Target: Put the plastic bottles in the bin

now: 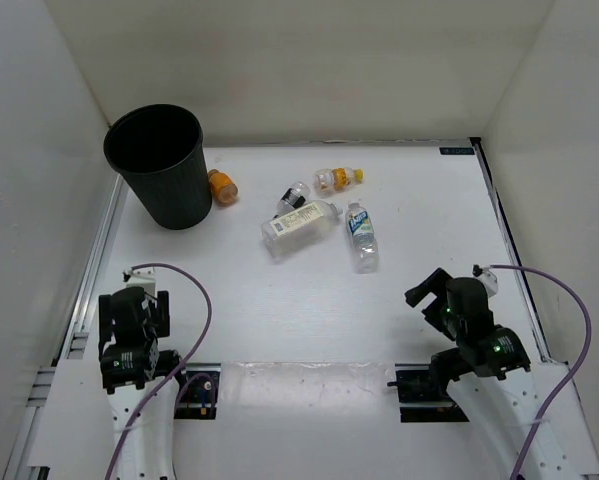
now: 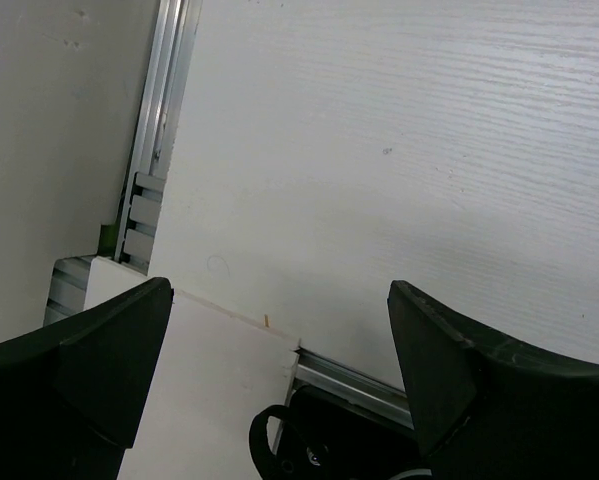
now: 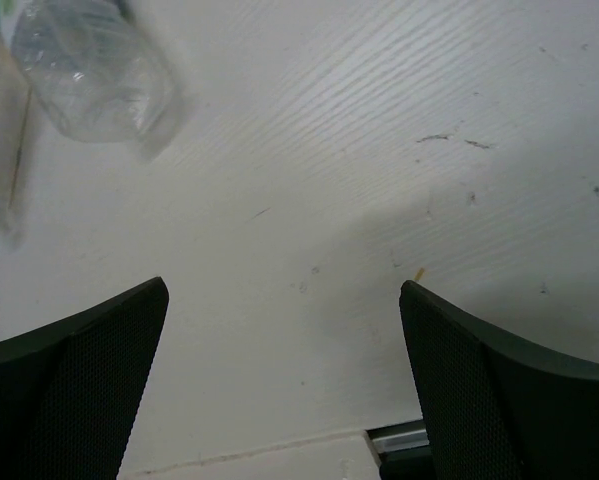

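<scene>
My right gripper moves outward and to the left in the top view next, then down around the clear blue-white-labelled bottle's body (image 1: 364, 242) (image 3: 51, 50), because this bottle is nearest it.
The black ribbed bin (image 1: 161, 166) stands upright at the far left. A stubby orange bottle (image 1: 221, 186) lies right beside it. A dark-labelled bottle (image 1: 295, 196), an orange-capped bottle (image 1: 338, 179), a clear white-labelled bottle (image 1: 301, 226) and a clear blue-white-labelled bottle (image 1: 361, 235) lie in the table's middle. My left gripper (image 1: 131, 300) (image 2: 279, 300) is open and empty at the near left. My right gripper (image 1: 426, 288) (image 3: 284, 300) is open and empty at the near right. The base of a clear bottle (image 3: 89, 70) shows at the top left of the right wrist view.
White walls enclose the table on three sides. Aluminium rails (image 1: 97, 250) run along the left and right edges. The arm bases and purple cables (image 1: 204, 320) sit at the near edge.
</scene>
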